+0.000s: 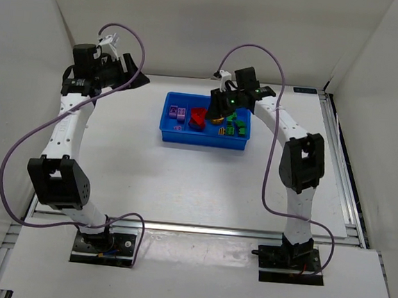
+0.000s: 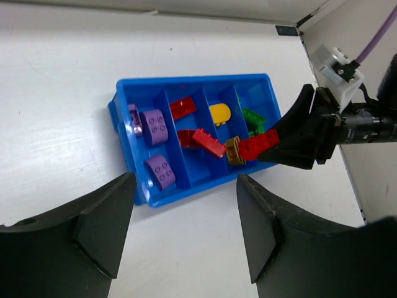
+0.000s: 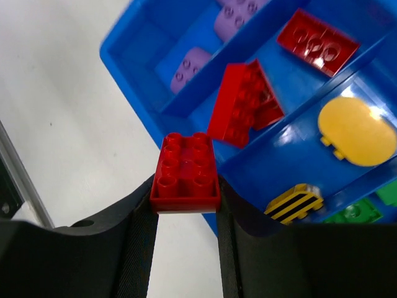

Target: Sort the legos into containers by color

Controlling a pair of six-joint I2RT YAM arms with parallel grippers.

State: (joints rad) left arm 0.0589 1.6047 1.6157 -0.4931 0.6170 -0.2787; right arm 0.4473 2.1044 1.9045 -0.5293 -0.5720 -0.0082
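My right gripper shifts to the left in the top view and outward next, lowering over the far part of the tray's red section to release its lego among matching red ones.
The blue tray (image 1: 203, 141) lies at the table's middle back, its compartments side by side. Purple legos (image 2: 155, 127) fill the left one. Red legos (image 2: 208, 143) lie in the second, a yellow oval (image 2: 219, 113) and a striped piece (image 2: 234, 151) in the third, green ones (image 2: 253, 118) in the fourth. My right gripper (image 3: 186, 189) is shut on a red lego (image 3: 186, 174), held above the tray's near rim (image 3: 133, 81) by the red compartment. My left gripper (image 2: 185, 205) hangs open and empty, raised left of the tray (image 2: 186, 79).
A metal rail (image 1: 338, 154) runs along the table's near edge and shows in the right wrist view as a rail (image 3: 18, 180) at the left edge. White walls enclose the back and sides. Purple cables loop off both arms.
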